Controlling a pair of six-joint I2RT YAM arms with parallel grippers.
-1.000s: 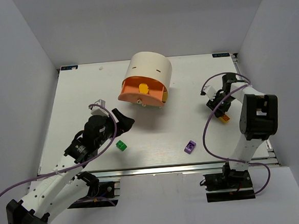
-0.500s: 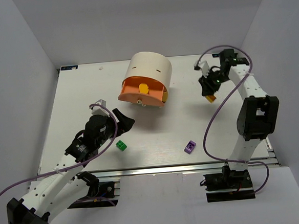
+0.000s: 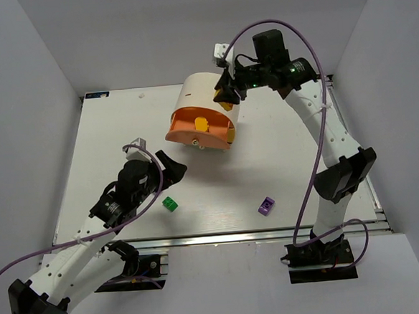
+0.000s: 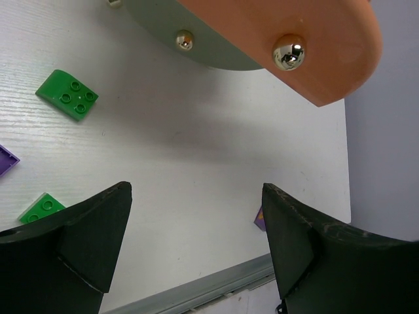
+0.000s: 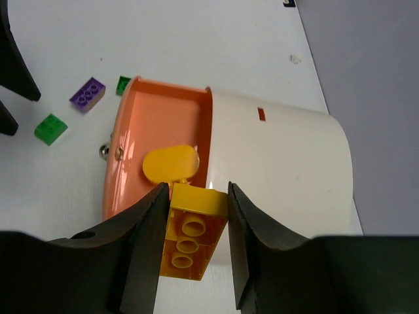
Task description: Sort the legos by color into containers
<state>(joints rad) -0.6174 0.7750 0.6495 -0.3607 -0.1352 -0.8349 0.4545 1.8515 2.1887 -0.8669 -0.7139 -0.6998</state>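
My right gripper goes left in the top view next, over the open drawer with a yellow piece point(image 3: 201, 123) below it, then lowers and releases.
The cream drum cabinet point(image 3: 209, 94) stands at the back middle with its orange drawer point(image 3: 192, 131) pulled open; a yellow piece point(image 3: 201, 123) lies inside. My right gripper point(image 3: 227, 97) is shut on a yellow lego point(image 5: 191, 239) and holds it above the drum's top, beside the open drawer point(image 5: 157, 134). My left gripper point(image 3: 173, 167) is open and empty, low over the table in front of the drum. A green lego point(image 3: 170, 203) lies by it and a purple lego point(image 3: 266, 205) lies near the front edge.
In the left wrist view, two green legos point(image 4: 67, 95) point(image 4: 40, 207) and a purple one point(image 4: 259, 217) lie on the table below the drawer knobs point(image 4: 289, 51). The table's metal front edge point(image 3: 215, 235) is close. A green drawer edge point(image 3: 232, 134) shows under the orange one.
My right arm has swung from the table's right side up and left to the drum, carrying the yellow lego. The left arm has not moved.
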